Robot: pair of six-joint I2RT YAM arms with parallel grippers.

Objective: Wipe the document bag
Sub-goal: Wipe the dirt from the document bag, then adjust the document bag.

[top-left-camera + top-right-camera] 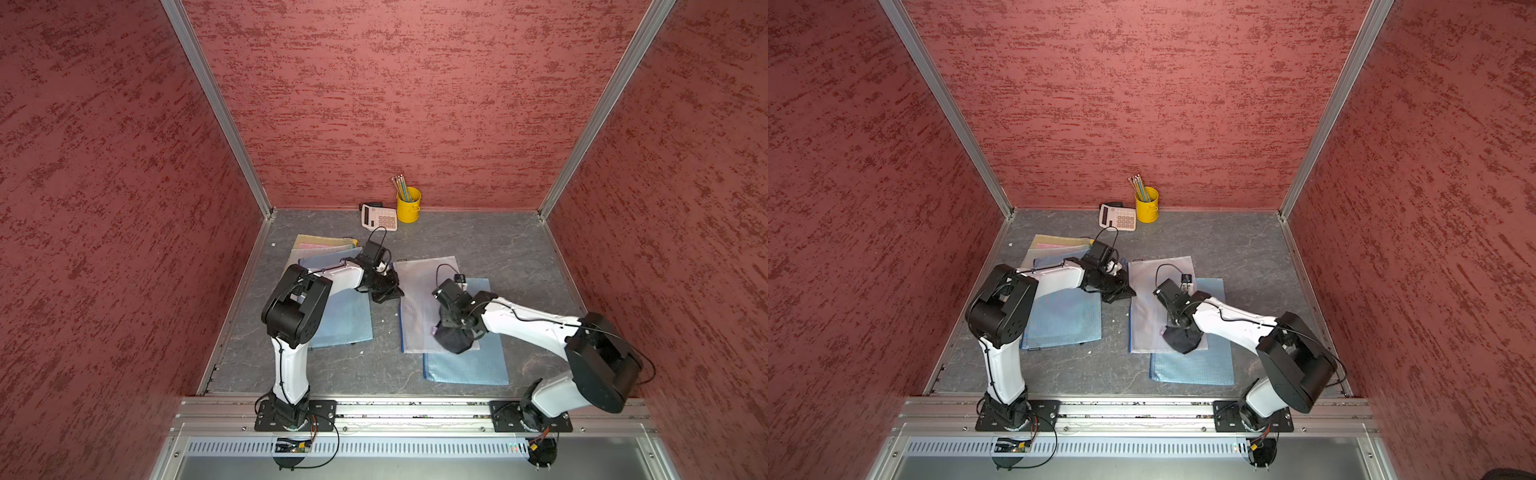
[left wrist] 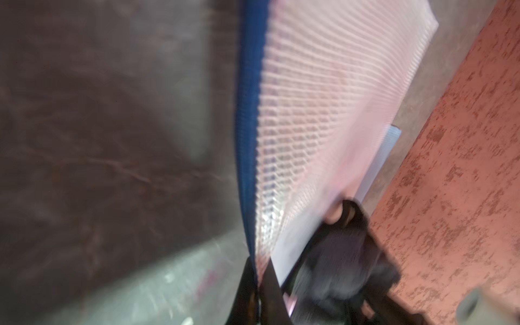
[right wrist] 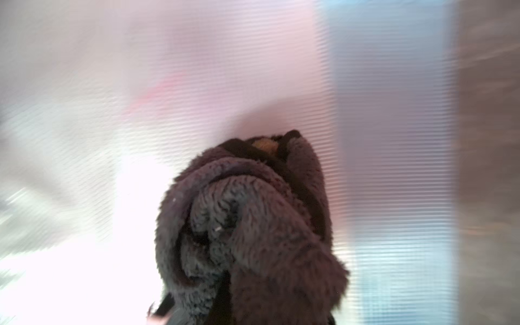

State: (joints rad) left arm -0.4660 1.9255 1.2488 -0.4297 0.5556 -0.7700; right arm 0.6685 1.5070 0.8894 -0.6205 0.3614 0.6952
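Note:
My left gripper should next carry the bag's pinched blue edge up, over toward the side by the blue bag, and let go, because that side lies across the bag's mesh (image 2: pixel 323 84).
The document bag (image 1: pixel 417 299) (image 1: pixel 1148 307) is a pale mesh pouch with a blue zipper edge, lying flat mid-table. My left gripper (image 1: pixel 392 293) (image 1: pixel 1126 293) is shut on that blue edge; in the left wrist view the jaws (image 2: pixel 257 284) pinch the edge, with the mesh (image 2: pixel 323 84) stretching away. My right gripper (image 1: pixel 451 336) (image 1: pixel 1179 336) is shut on a bunched dark fuzzy cloth (image 3: pixel 244 225). The cloth presses on the bag's near right part. The cloth hides the right fingertips.
A blue bag (image 1: pixel 469 368) lies partly under the pale one. A stack of bags, blue on top (image 1: pixel 343 322), lies at the left under my left arm. A calculator (image 1: pixel 378 217) and a yellow cup of pencils (image 1: pixel 409 205) stand by the back wall.

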